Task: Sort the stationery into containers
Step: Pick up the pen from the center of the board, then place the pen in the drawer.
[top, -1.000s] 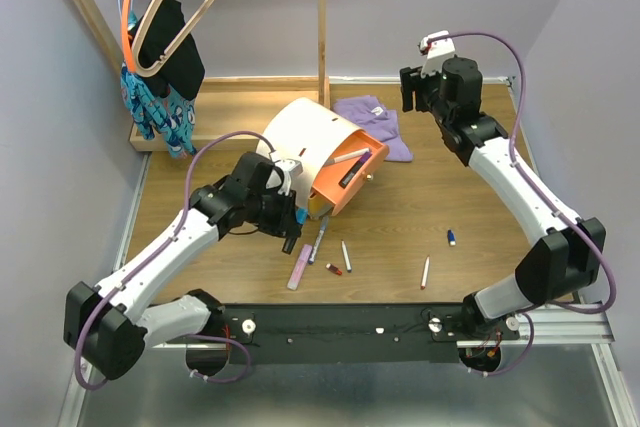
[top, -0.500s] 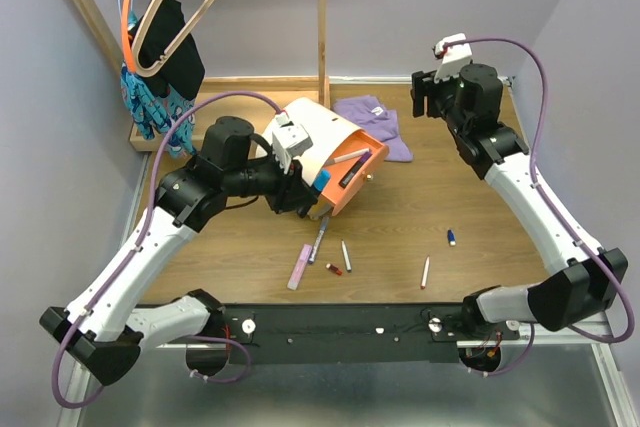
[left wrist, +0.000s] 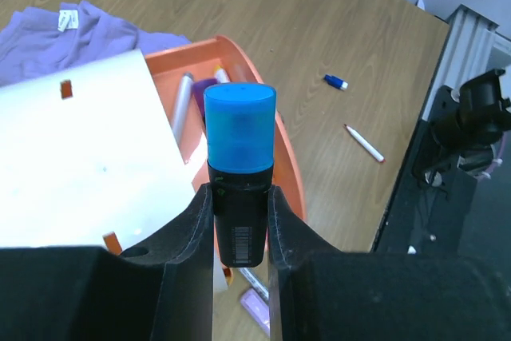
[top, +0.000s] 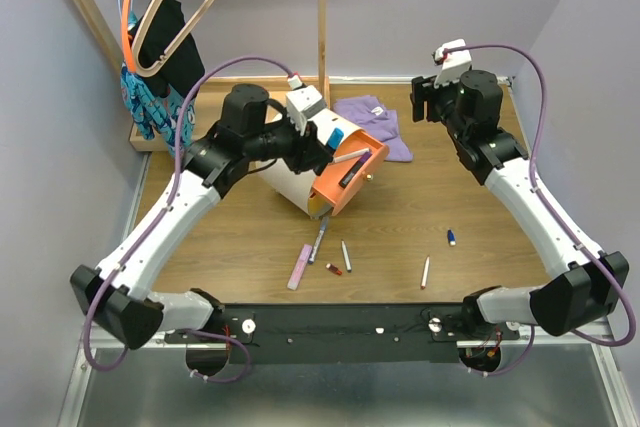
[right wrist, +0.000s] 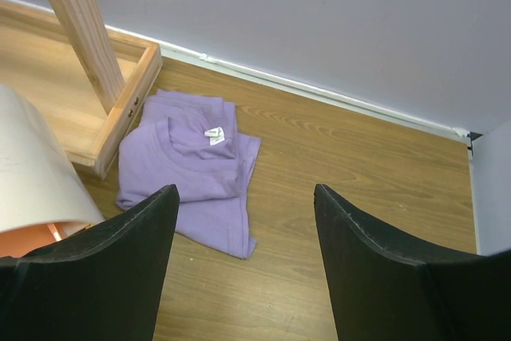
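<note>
My left gripper is holding the black marker and should move slightly outward next, toward the purple cloth, to release it over the orange drawer already holding markers.
My left gripper (top: 326, 143) is shut on a black marker with a blue cap (top: 334, 137) and holds it above the open orange drawer (top: 346, 185) of the cream-white drum container (top: 290, 185). In the left wrist view the marker (left wrist: 239, 141) stands between my fingers (left wrist: 190, 229), over the drawer (left wrist: 289, 173), which holds a few markers (left wrist: 185, 101). On the table lie a pink marker (top: 300, 267), a grey pen (top: 319, 239), a white pen (top: 346, 255), a small red piece (top: 333, 269), another white pen (top: 425, 272) and a small blue piece (top: 452, 237). My right gripper (top: 420, 97) is open and empty at the back right.
A purple cloth (top: 378, 122) lies behind the drum, also in the right wrist view (right wrist: 192, 173). A wooden tray (right wrist: 96, 109) with an upright post (top: 322, 17) stands at the back. Hangers with clothes (top: 160, 57) hang at the back left. A black rail (top: 340, 322) runs along the near edge.
My left arm has lifted the blue-capped marker from the table by the pens up and back, over the orange drawer. My right arm has shifted slightly to the right.
</note>
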Robot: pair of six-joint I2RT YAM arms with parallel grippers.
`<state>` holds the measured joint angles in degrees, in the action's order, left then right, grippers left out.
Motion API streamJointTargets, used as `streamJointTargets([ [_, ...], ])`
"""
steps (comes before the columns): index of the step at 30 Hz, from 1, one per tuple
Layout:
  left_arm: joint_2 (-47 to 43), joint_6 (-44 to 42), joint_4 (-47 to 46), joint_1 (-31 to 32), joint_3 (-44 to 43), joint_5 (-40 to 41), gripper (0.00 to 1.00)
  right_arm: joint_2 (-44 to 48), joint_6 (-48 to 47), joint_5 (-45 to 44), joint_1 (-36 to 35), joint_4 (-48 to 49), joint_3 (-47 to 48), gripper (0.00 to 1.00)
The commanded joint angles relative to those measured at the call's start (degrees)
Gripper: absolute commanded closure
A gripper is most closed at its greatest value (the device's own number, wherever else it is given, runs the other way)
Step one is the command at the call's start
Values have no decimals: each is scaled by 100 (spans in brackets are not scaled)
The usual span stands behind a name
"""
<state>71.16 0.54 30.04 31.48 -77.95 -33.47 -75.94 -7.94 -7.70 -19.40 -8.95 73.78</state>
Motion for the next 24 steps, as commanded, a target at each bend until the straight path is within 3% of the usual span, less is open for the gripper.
streamJointTargets([
  [1, 547, 157, -368, -11, -684, 315, 100, 123, -14, 32, 24, 130, 128, 24],
  [7, 1022, 114, -332, -11, -1108, 429, 100, 317, 232, 190, 15, 280, -293, 24],
  [19, 1304, -18, -236, 358, -1169, 473, 97, 958, 188, 164, 24, 385, -1014, 24],
  [21, 1348, -27, -218, 420, -1231, 517, 85, 1020, 162, 164, 24, 368, -1067, 24],
  [23, 1383, -27, -209, 464, -1275, 675, 67, 1072, 127, 155, 24, 359, -1094, 24],
  [24, 1392, -27, -209, 473, -1284, 763, 64, 1099, 135, 147, 32, 368, -1102, 24],
])
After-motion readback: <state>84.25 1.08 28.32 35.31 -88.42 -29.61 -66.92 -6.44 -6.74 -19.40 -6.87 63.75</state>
